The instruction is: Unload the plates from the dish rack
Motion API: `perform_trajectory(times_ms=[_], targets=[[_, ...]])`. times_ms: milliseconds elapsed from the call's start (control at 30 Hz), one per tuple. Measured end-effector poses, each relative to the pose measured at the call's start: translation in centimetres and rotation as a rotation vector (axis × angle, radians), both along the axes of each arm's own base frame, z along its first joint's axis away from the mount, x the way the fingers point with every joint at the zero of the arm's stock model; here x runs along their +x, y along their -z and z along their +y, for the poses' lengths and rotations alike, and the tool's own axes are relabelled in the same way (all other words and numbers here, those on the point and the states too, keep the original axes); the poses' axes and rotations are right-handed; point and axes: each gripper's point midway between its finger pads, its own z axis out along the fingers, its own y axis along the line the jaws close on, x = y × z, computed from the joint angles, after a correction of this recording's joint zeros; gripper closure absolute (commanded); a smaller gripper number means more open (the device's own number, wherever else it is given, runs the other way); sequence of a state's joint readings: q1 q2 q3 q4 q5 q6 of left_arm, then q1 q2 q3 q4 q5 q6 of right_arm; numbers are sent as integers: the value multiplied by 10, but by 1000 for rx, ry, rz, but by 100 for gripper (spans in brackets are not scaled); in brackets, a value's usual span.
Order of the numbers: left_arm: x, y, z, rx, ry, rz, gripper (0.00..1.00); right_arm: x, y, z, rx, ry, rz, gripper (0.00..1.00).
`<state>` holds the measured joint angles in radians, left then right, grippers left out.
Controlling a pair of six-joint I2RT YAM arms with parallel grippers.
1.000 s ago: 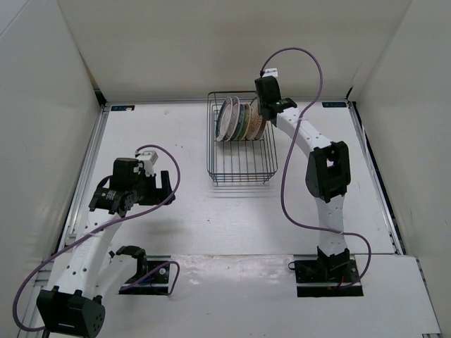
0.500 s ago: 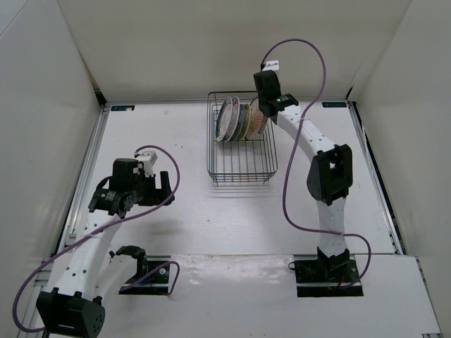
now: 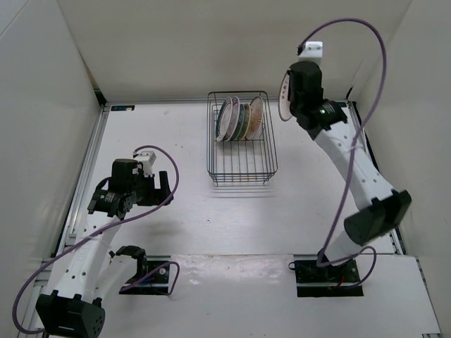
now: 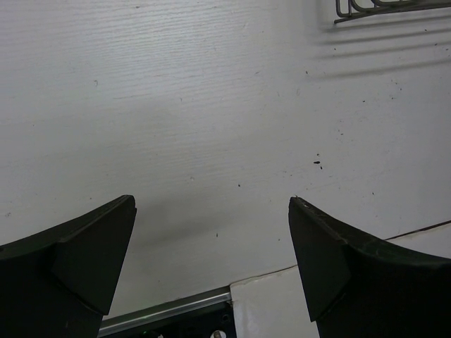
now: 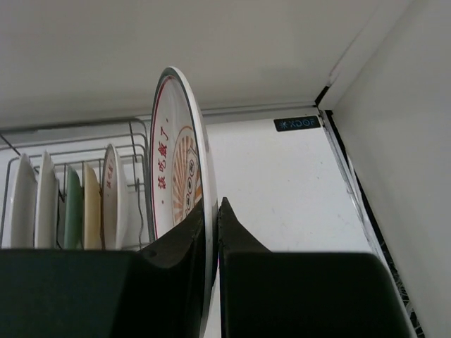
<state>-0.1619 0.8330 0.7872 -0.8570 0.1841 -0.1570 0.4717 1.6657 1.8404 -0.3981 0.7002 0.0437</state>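
The plate will turn flat onto the table beyond the rack's near end (image 3: pixel 251 218) as my right gripper moves back and down next.
My right gripper (image 5: pixel 213 215) is shut on the rim of a white plate with an orange sunburst centre (image 5: pixel 176 169) and holds it on edge in the air. In the top view that plate (image 3: pixel 284 94) hangs up and to the right of the dish rack (image 3: pixel 242 169), clear of it, in my right gripper (image 3: pixel 290 98). Several more plates (image 3: pixel 239 120) stand upright in the rack's far end, also seen in the right wrist view (image 5: pixel 70 208). My left gripper (image 4: pixel 211 232) (image 3: pixel 161 184) is open and empty over bare table, far left of the rack.
White walls enclose the table on three sides; the back right corner (image 5: pixel 328 91) is close to the held plate. A metal rail (image 3: pixel 88 169) runs along the table's left edge. The rack's near corner (image 4: pixel 394 7) shows at the top of the left wrist view.
My right arm has lifted the sunburst plate out of the rack and swung it up and to the right. The left arm has barely moved.
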Motion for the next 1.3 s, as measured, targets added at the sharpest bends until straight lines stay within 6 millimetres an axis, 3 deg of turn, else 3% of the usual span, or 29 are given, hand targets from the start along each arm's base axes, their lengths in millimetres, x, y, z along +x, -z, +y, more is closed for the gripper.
perform_trajectory(times_ms=[133, 367, 533, 633, 800, 867, 1067, 1300], targets=[[0, 0, 1, 6, -6, -2, 0, -53, 1, -20, 40, -21, 10, 100], [0, -1, 2, 9, -9, -6, 0, -166, 52, -43, 196, -144, 77, 100], [0, -1, 3, 11, -12, -8, 0, -217, 88, -35, 332, -262, 113, 100], [0, -1, 3, 11, -12, -9, 0, -231, 125, -18, 399, -339, 192, 100], [0, -1, 3, 13, -14, -10, 0, -264, 220, 1, 476, -413, 412, 100], [0, -1, 3, 13, -14, -9, 0, -275, 244, 5, 506, -430, 465, 100], [0, -1, 3, 13, -14, -9, 0, -284, 278, 22, 601, -473, 514, 100], [0, 0, 3, 14, -14, -3, 0, -279, 292, 29, 647, -472, 517, 100]])
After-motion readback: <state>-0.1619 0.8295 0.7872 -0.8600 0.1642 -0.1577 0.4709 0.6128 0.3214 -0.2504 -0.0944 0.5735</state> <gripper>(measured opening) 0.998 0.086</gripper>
